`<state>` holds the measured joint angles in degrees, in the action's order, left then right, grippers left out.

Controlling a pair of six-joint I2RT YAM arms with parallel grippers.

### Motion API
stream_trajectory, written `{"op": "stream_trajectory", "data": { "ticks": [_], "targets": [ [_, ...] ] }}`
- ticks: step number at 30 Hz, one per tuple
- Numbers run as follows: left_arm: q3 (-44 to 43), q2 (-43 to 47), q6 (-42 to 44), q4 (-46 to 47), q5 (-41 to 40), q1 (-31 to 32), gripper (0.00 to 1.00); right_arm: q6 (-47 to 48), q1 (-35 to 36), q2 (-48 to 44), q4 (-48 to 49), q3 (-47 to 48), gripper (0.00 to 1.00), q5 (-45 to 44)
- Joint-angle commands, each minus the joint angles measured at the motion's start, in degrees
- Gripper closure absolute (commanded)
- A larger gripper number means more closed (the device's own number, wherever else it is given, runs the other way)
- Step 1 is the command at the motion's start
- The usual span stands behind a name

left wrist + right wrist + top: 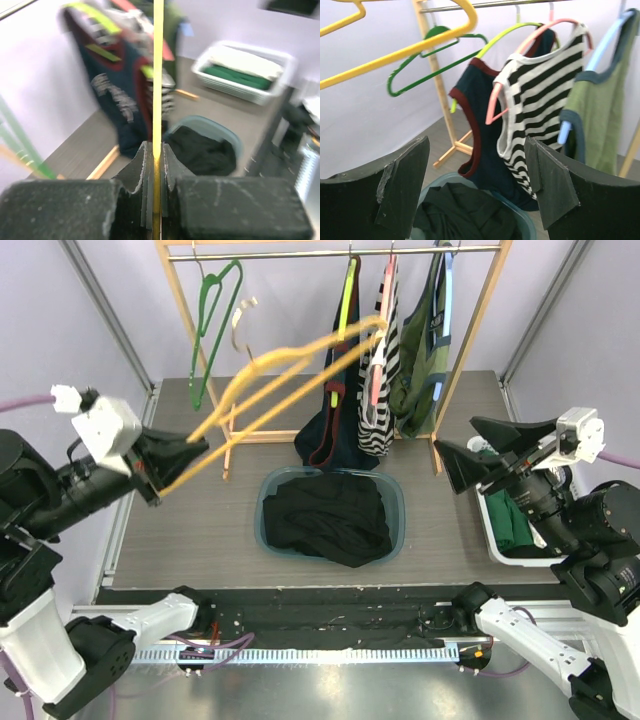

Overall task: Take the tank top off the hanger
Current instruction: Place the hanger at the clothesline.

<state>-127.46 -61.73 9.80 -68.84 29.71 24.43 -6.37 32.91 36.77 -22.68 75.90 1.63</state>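
My left gripper moves outward to the rack's bar [240, 256] beside the green hanger next and releases the yellow hanger [270, 360] there, since the tank top is off.
My left gripper [185, 455] is shut on the end of a bare yellow hanger [270, 360] and holds it up, slanting toward the rack; the left wrist view shows the jaws [157, 155] pinching the yellow bar [158, 75]. A black tank top [325, 515] lies crumpled in the blue-grey basin [265, 490] below, off the hanger. My right gripper [480, 445] is open and empty at the right, above the table. In the right wrist view [477, 175] it faces the basin's black garment [465, 210], with the yellow hanger [395, 56] at the upper left.
A wooden rack [330, 252] at the back carries an empty green hanger [210, 330], a navy tank top [330, 420], a striped one [378, 400] and an olive one [420, 370]. A white bin [505, 520] with green clothes stands under my right arm.
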Motion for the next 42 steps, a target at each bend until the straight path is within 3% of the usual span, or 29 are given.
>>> {"op": "stream_trajectory", "data": {
  "ticks": [1, 8, 16, 28, 38, 42],
  "targets": [
    [0.37, -1.28, -9.00, 10.21, -16.26, -1.75, 1.00, -1.01, 0.14, 0.41, 2.03, 1.71, 0.15, -9.45],
    [5.88, -0.84, -13.49, 14.61, -26.45, -4.21, 1.00, -1.80, 0.14, 0.58, 0.36, 2.06, 0.16, -13.75],
    [14.51, -3.91, -15.25, 15.67, -32.52, -6.06, 1.00, -3.91, 0.14, 2.95, -0.17, 2.15, 0.18, -16.66],
    [7.23, -16.39, -14.20, 16.72, -29.98, -6.06, 1.00, -4.79, 0.14, 4.71, 1.14, -0.22, 0.21, -13.93],
    [8.72, -17.36, -13.93, 22.25, -25.32, -6.06, 1.00, -3.83, 0.14, 4.62, 1.14, -3.30, 0.24, -14.20],
    [5.30, -20.17, -13.76, 21.64, -25.06, -6.14, 1.00, -3.56, 0.14, 4.80, 1.32, -3.83, 0.24, -13.93]
  ]
}}
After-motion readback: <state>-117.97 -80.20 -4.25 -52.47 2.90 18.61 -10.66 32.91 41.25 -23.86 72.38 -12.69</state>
